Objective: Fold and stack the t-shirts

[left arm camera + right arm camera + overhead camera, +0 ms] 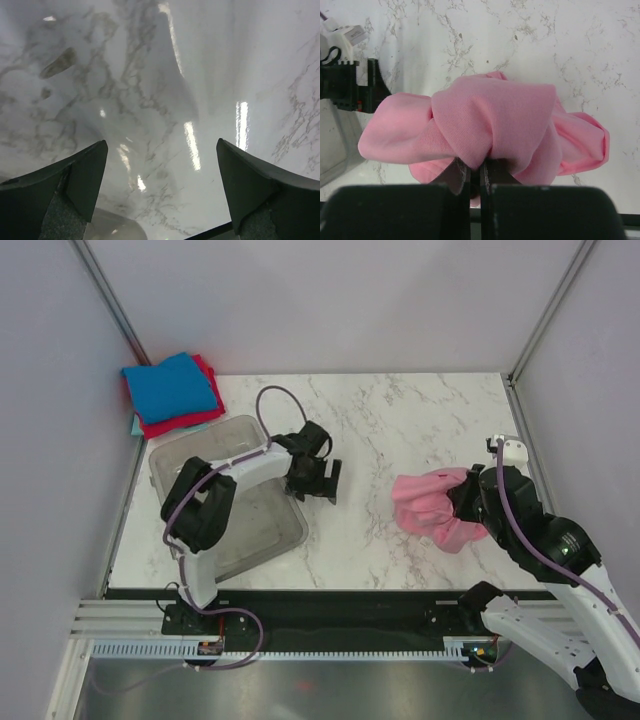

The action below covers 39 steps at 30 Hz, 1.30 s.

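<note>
I should lift my right gripper high, swing it toward the bare marble at the table's middle (368,462) (414,80) and let go of the fold, because the pink t-shirt is bunched up.
A crumpled pink t-shirt (432,504) hangs bunched above the marble table at the right. My right gripper (468,502) is shut on a fold of it; in the right wrist view the pink t-shirt (490,125) bulges over the pinched gripper (475,172). A stack of folded t-shirts, blue (170,387) on top of red (180,420) and a teal one, sits at the far left corner. My left gripper (318,480) is open and empty over bare marble near the table's middle; its fingers (80,180) stand wide apart in the left wrist view.
A clear plastic bin (195,448) stands at the left under the left arm. White walls enclose the table on three sides. The left gripper shows at the left of the right wrist view (355,90).
</note>
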{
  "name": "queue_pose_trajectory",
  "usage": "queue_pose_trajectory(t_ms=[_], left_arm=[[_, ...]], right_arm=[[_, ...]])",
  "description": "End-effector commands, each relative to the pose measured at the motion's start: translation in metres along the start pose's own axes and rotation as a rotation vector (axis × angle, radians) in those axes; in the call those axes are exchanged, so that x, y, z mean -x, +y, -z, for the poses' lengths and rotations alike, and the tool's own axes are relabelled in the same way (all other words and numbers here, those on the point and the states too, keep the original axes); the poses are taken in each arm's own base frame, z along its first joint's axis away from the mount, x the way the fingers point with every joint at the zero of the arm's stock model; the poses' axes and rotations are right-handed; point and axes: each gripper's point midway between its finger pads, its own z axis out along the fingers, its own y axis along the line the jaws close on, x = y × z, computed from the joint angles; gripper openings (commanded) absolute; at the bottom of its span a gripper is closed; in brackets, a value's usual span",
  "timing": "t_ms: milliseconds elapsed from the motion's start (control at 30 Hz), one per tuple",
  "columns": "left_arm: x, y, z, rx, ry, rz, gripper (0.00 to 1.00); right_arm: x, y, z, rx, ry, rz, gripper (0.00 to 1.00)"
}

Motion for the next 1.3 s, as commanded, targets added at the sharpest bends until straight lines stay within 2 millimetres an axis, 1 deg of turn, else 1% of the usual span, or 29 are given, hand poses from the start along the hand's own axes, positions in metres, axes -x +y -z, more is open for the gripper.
queue_pose_trajectory(t_ms=[0, 33, 67, 100, 133, 167, 200, 233, 267, 300, 333, 400, 467, 500, 667, 800, 867, 900, 933, 967, 1000, 1033, 1067, 1100, 1133, 1167, 1200, 1233, 1267], left_arm=[[-0.002, 0.048, 0.049, 0.004, -0.052, 0.026, 0.98], [-0.023, 0.065, 0.053, 0.024, -0.018, 0.05, 0.97], [-0.026, 0.073, 0.072, 0.02, -0.047, 0.073, 0.97], [-0.028, 0.092, 0.082, 0.023, -0.067, 0.127, 0.96], [-0.046, 0.099, 0.083, 0.006, -0.047, 0.153, 0.96], [-0.046, 0.103, 0.1, -0.002, -0.097, 0.164, 0.96], [-0.051, 0.116, 0.106, 0.032, -0.109, 0.166, 0.96], [-0.06, 0.123, 0.108, 0.055, -0.1, 0.164, 0.96], [-0.066, 0.127, 0.118, 0.071, -0.109, 0.163, 0.97], [-0.073, 0.134, 0.119, 0.092, -0.097, 0.165, 0.97], [-0.072, 0.136, 0.124, 0.107, -0.102, 0.168, 0.96], [-0.08, 0.126, 0.131, 0.068, -0.072, 0.164, 0.95], [-0.077, 0.125, 0.138, 0.072, -0.091, 0.17, 0.95], [-0.08, 0.129, 0.148, 0.111, -0.089, 0.181, 0.95], [-0.094, 0.153, 0.168, 0.235, -0.059, 0.201, 1.0], [-0.095, 0.135, 0.169, 0.124, -0.047, 0.213, 1.0], [-0.087, 0.117, 0.178, 0.028, -0.115, 0.214, 1.0], [-0.081, 0.107, 0.186, -0.02, -0.152, 0.232, 1.0], [-0.077, 0.1, 0.192, -0.052, -0.184, 0.235, 0.99], [-0.069, 0.093, 0.204, -0.082, -0.256, 0.229, 0.99], [-0.064, 0.089, 0.212, -0.096, -0.287, 0.236, 0.98], [-0.062, 0.086, 0.217, -0.108, -0.31, 0.231, 0.98], [-0.057, 0.081, 0.222, -0.129, -0.346, 0.22, 0.98], [-0.057, 0.075, 0.224, -0.164, -0.352, 0.215, 0.98], [-0.056, 0.071, 0.225, -0.189, -0.363, 0.211, 0.98], [-0.054, 0.067, 0.227, -0.215, -0.38, 0.205, 0.98], [-0.051, 0.059, 0.232, -0.26, -0.424, 0.192, 0.98], [-0.049, 0.056, 0.235, -0.279, -0.441, 0.186, 0.98], [-0.048, 0.053, 0.238, -0.295, -0.466, 0.177, 0.98]], right_arm=[[0.008, 0.002, 0.001, 0.0, -0.034, -0.026, 0.0], [0.007, 0.002, -0.001, -0.002, -0.035, -0.028, 0.0], [0.006, 0.002, -0.002, 0.0, -0.032, -0.027, 0.0], [0.006, 0.003, -0.003, 0.001, -0.033, -0.031, 0.0], [0.003, 0.006, -0.006, 0.013, -0.025, -0.03, 0.0], [0.003, 0.008, -0.008, 0.019, -0.024, -0.036, 0.0], [0.004, 0.011, -0.009, 0.029, -0.029, -0.041, 0.0], [0.0, 0.013, -0.013, 0.035, -0.012, -0.037, 0.0], [-0.001, 0.015, -0.015, 0.04, -0.006, -0.041, 0.0], [-0.002, 0.018, -0.017, 0.049, -0.003, -0.043, 0.0], [-0.003, 0.021, -0.018, 0.064, 0.007, -0.043, 0.0], [-0.004, 0.023, -0.019, 0.068, 0.01, -0.049, 0.0], [-0.004, 0.024, -0.018, 0.077, 0.007, -0.055, 0.0], [-0.003, 0.025, -0.016, 0.084, 0.005, -0.062, 0.0], [-0.005, 0.021, -0.012, 0.081, 0.008, -0.059, 0.0], [-0.005, 0.026, -0.011, 0.105, 0.015, -0.059, 0.0], [-0.005, 0.042, -0.012, 0.182, 0.036, -0.034, 0.0], [-0.001, 0.055, -0.016, 0.225, 0.038, -0.024, 0.0], [0.0, 0.076, -0.01, 0.329, 0.067, -0.011, 0.0], [0.004, 0.088, -0.009, 0.387, 0.073, 0.021, 0.0], [0.007, 0.11, -0.013, 0.461, 0.097, 0.039, 0.0], [0.018, 0.135, 0.004, 0.594, 0.11, 0.052, 0.0], [0.027, 0.149, 0.009, 0.656, 0.111, 0.066, 0.0], [0.032, 0.166, 0.006, 0.705, 0.135, 0.078, 0.0], [0.06, 0.183, 0.024, 0.777, 0.079, 0.083, 0.0], [0.075, 0.194, 0.034, 0.821, 0.052, 0.092, 0.0], [0.087, 0.202, 0.03, 0.818, 0.048, 0.097, 0.0], [0.132, 0.21, 0.061, 0.857, -0.074, 0.096, 0.0], [0.151, 0.214, 0.071, 0.863, -0.13, 0.097, 0.0]])
